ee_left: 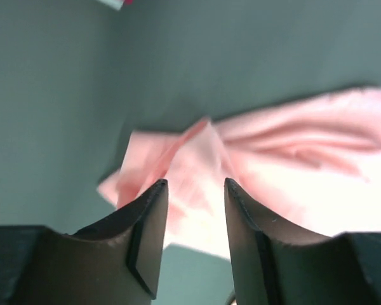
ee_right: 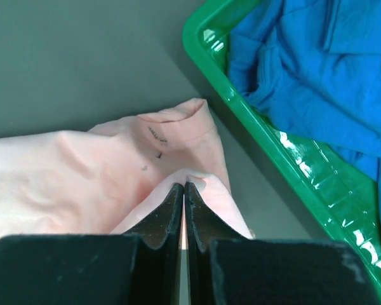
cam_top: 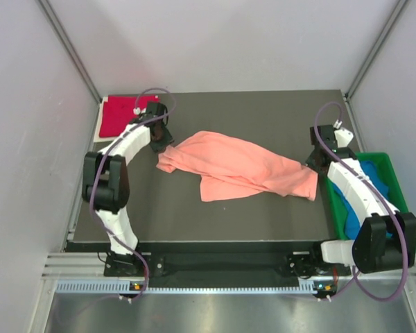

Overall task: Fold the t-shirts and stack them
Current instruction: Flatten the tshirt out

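My left gripper moves down next onto the raised fold at the salmon-pink t-shirt's end (cam_top: 171, 150) by the crimson-red t-shirt (cam_top: 121, 114), because that fold lines up with the gripper's parted fingers.
A crumpled salmon-pink t-shirt (cam_top: 236, 166) lies across the middle of the dark table. My left gripper (cam_top: 163, 144) hovers at its left end. In the left wrist view this gripper (ee_left: 195, 184) is open, with the pink cloth (ee_left: 292, 146) below and beyond the tips and nothing between them. My right gripper (cam_top: 317, 163) is at the shirt's right end. In the right wrist view it (ee_right: 184, 185) is shut on a raised fold of the pink shirt (ee_right: 82, 171). A folded crimson-red t-shirt (cam_top: 121, 114) lies at the back left corner. A bright blue t-shirt (ee_right: 317, 76) sits bunched in the tray.
A green plastic tray (cam_top: 402, 194) stands along the table's right edge, its rim (ee_right: 241, 108) close beside my right gripper. Grey walls enclose the table on three sides. The dark mat (cam_top: 215, 222) ends at a metal rail by the arm bases.
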